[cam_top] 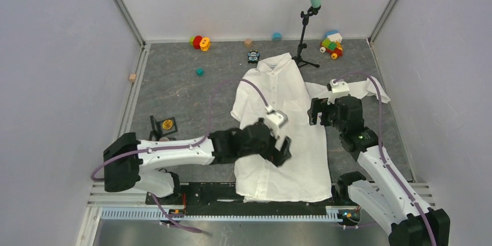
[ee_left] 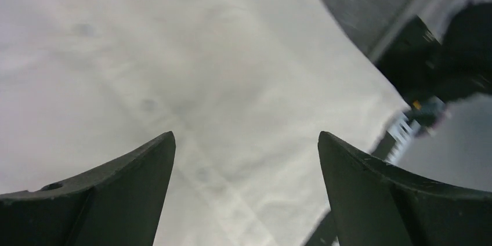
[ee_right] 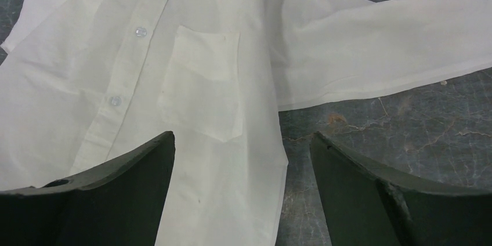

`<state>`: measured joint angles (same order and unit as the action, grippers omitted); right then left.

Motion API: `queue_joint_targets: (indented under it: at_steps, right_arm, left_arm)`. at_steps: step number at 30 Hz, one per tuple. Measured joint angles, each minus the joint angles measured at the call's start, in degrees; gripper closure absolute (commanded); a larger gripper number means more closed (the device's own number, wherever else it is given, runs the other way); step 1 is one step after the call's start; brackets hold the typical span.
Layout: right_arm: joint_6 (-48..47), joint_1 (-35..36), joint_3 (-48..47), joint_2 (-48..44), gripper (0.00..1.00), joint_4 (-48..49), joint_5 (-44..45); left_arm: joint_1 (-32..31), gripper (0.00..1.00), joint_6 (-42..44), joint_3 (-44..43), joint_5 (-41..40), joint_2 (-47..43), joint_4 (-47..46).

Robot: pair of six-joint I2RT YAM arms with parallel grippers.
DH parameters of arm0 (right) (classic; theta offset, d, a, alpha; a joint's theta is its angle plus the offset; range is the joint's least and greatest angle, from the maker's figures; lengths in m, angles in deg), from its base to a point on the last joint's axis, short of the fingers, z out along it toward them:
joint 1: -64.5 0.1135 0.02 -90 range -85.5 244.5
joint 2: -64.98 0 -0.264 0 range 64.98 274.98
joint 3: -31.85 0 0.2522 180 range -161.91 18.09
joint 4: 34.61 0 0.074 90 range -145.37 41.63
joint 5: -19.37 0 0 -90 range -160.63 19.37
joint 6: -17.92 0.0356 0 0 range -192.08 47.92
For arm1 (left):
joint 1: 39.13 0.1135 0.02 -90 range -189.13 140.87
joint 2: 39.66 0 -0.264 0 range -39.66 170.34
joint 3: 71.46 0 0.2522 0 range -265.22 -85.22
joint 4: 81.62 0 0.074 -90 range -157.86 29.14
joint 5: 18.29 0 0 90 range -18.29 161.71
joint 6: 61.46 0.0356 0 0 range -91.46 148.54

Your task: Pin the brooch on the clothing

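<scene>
I will next move my left gripper outward and left in the top view, then down onto the tucked sleeve's corner (cam_top: 235, 112), because only the opposite sleeve is spread.
The clothing (cam_top: 278, 118), a white button-up shirt, lies flat on the grey table with its collar at the far end and its hem toward me. My left gripper (cam_top: 283, 152) hangs open over the shirt's lower front; in the left wrist view the gripper (ee_left: 246, 136) has only white fabric (ee_left: 203, 72) between its fingers. My right gripper (cam_top: 315, 116) stands open at the shirt's right edge, near the chest pocket (ee_right: 203, 78) and the spread sleeve (ee_right: 394, 43); nothing sits in that gripper (ee_right: 242, 134). The brooch (cam_top: 168, 123), a small gold disc on a black stand, stands left of the shirt, beside my left arm.
Toys line the back of the table: a red-and-yellow one (cam_top: 200, 42), a colourful car (cam_top: 331, 46), a small dark robot (cam_top: 253, 57), a teal cube (cam_top: 199, 72). A microphone stand (cam_top: 304, 43) rises just right of the collar. A metal rail (cam_top: 220, 214) runs along the near edge.
</scene>
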<state>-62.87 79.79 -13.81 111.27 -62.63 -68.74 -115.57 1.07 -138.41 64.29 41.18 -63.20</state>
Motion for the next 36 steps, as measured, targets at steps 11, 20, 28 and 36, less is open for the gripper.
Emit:
queue_joint_targets:
  at_steps: [11,20,28,36]
  right_arm:
    - [4.2,-0.4,5.6,1.2,0.11,1.5,0.1]
    - [4.9,-4.3,9.8,3.0,0.12,3.5,-0.9]
    - [4.9,-4.9,10.5,2.7,0.13,4.5,-2.6]
    - [5.0,-5.1,12.6,2.2,0.13,4.7,-3.1]
  left_arm:
    - [32.2,0.17,-2.7,5.8,-2.5,-4.2,4.5]
    - [42.5,0.31,-4.2,6.0,-1.4,3.2,3.8]
    - [44.0,0.39,-4.3,4.6,-1.4,12.6,3.3]
    - [44.3,0.52,-4.4,2.0,-0.3,16.3,-0.5]
